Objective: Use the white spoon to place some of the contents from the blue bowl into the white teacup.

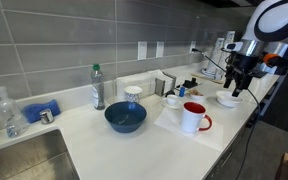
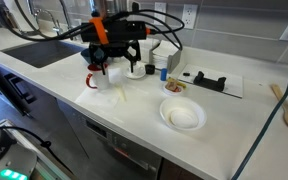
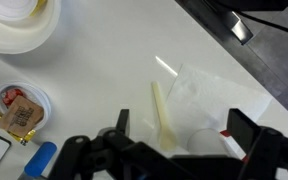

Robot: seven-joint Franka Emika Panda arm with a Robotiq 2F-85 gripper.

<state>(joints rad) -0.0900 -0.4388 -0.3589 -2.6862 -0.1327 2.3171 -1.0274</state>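
I will next lower my gripper's open fingers beside the mug, one to each side of the white spoon's thin handle, which lies flat on the counter below.
The white spoon lies flat on the counter at the edge of a white paper towel, seen in the wrist view just below my gripper. The gripper is open and empty, its fingers to either side of the spoon's bowl end and a white mug. In an exterior view the blue bowl sits mid-counter, with the white teacup on its saucer behind and to the right of it. My gripper hangs high above the counter. In an exterior view the gripper hides the bowl.
A white mug with red handle stands on the paper towel. A shallow white bowl, a small dish of packets, a blue-patterned cup, a bottle and a sink share the counter.
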